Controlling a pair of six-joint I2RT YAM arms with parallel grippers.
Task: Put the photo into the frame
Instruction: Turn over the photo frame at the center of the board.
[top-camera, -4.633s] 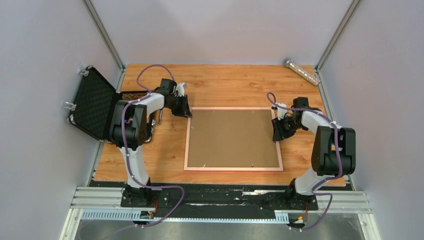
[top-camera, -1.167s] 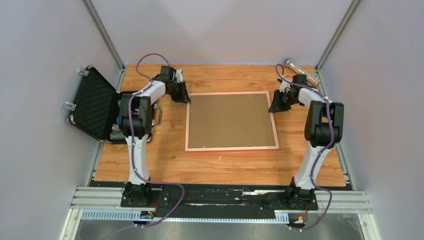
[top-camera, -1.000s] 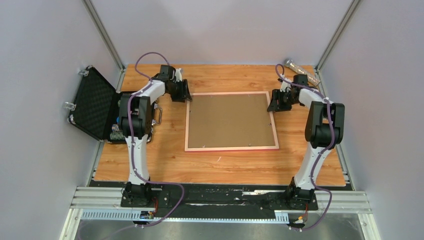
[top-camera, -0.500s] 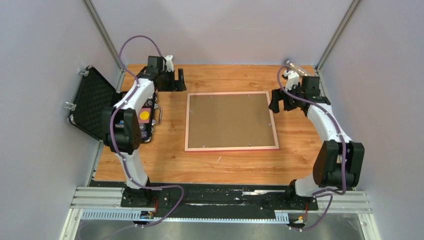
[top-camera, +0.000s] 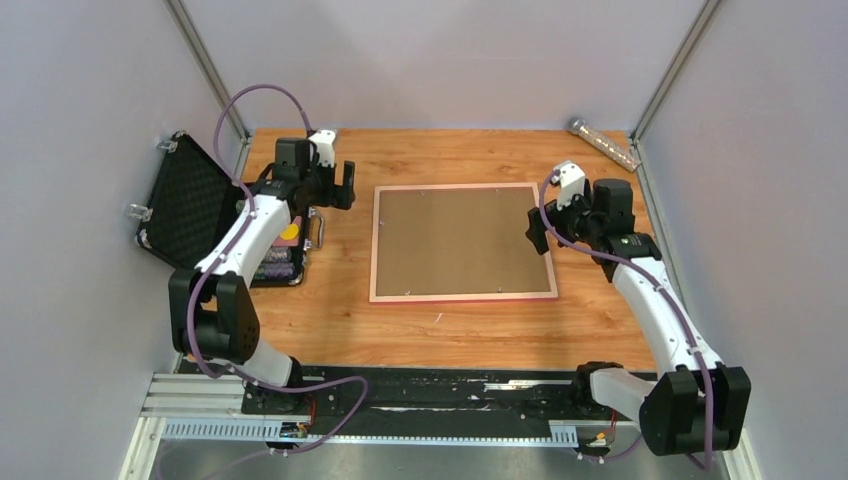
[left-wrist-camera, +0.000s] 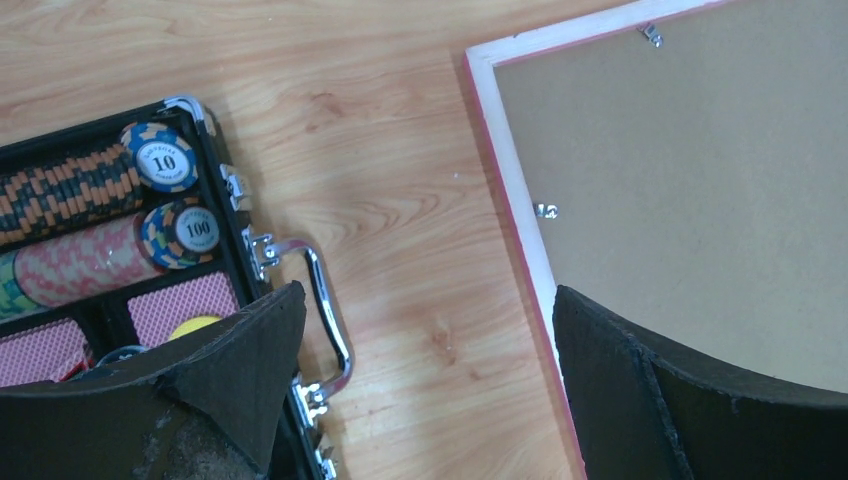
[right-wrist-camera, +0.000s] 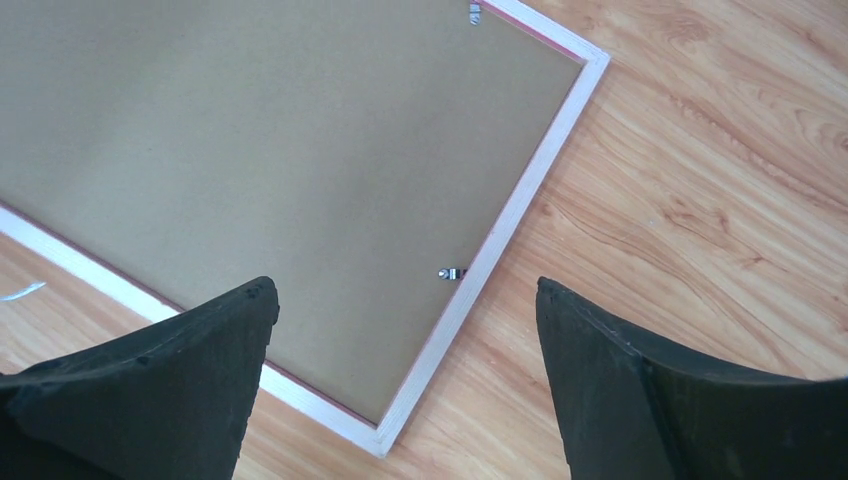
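I need to move my right gripper back and down next, turn it until its fingers are on both sides of the frame's front bar (top-camera: 487, 297) (right-wrist-camera: 130, 296), and close, since the bare wood beside it leaves room.
The frame (top-camera: 374, 246) lies face down in the middle of the table, its pale back rails up. A brown backing board (top-camera: 460, 240) fills it, held by small metal clips. The photo is hidden. My left gripper (top-camera: 335, 187) hangs open above the bare wood just left of the frame's far left corner, touching nothing. In the left wrist view the frame's rail (left-wrist-camera: 510, 190) runs past my right fingertip. My right gripper (top-camera: 547, 222) is open over the frame's right rail (right-wrist-camera: 520, 210), near its front right corner, with nothing between its fingers.
An open black case (top-camera: 190, 210) with poker chips (left-wrist-camera: 165, 160) and a chrome handle (left-wrist-camera: 325, 300) sits by the left wall, close to my left gripper. A clear tube (top-camera: 603, 143) lies at the back right corner. A small white scrap (top-camera: 437, 318) lies in front of the frame.
Both grippers have opened, let go of the frame, lifted and drawn back towards me. The frame, slid away from me before that, now rests still.
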